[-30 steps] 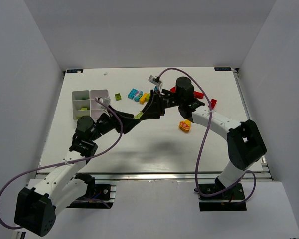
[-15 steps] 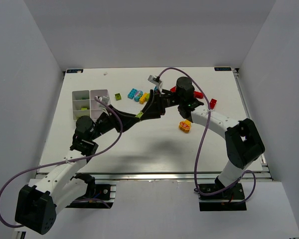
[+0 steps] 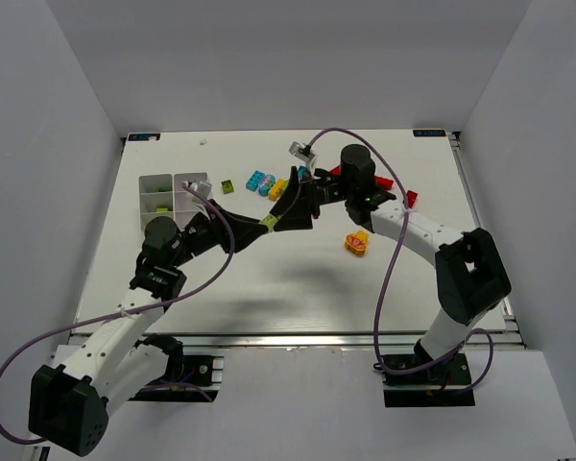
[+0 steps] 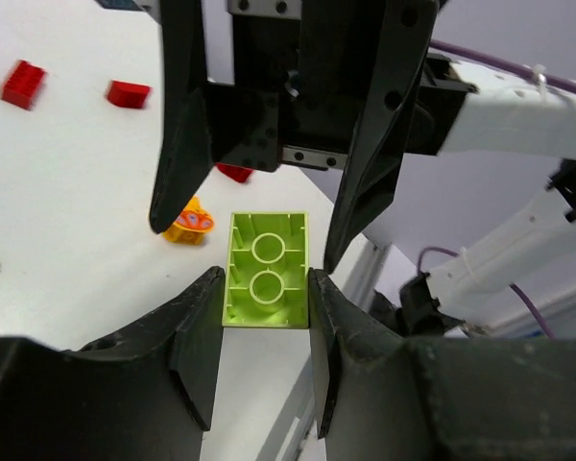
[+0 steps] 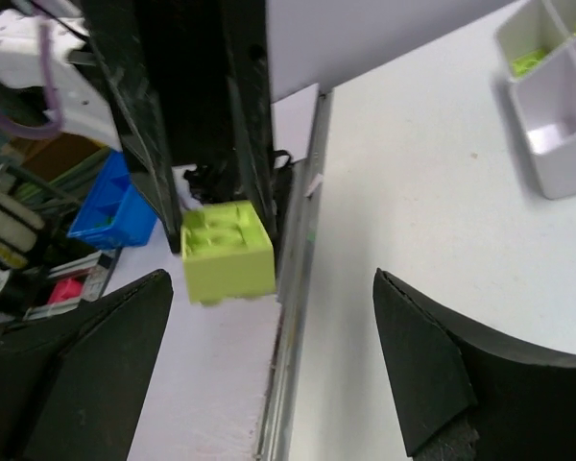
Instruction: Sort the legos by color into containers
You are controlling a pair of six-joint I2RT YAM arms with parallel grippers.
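Note:
My left gripper swings over the tray's near lime section next, below it and to its left in the top view, tilts down, and releases the matching lego.
My left gripper (image 4: 264, 288) is shut on a lime lego (image 4: 267, 271) held above the table, hollow underside toward its camera. In the top view the lime lego (image 3: 269, 223) hangs mid-table between both grippers. My right gripper (image 5: 269, 288) is open, its fingers (image 4: 178, 163) spread wide on either side of the lime lego (image 5: 228, 252) without touching it. The white containers tray (image 3: 176, 192) stands at the back left, with lime pieces in two compartments (image 5: 530, 60). Loose legos lie behind: cyan (image 3: 259, 180), yellow (image 3: 277, 188), lime (image 3: 228, 186), red (image 3: 410, 199).
An orange piece (image 3: 356, 242) lies on the table right of centre, under the right arm, also visible in the left wrist view as the orange piece (image 4: 189, 221). Red bricks (image 4: 24, 83) sit further back. The two arms meet nose to nose over mid-table.
The left gripper closed on the lime lego, then the right gripper opened wide and let it go. Both arms stayed nearly in place.

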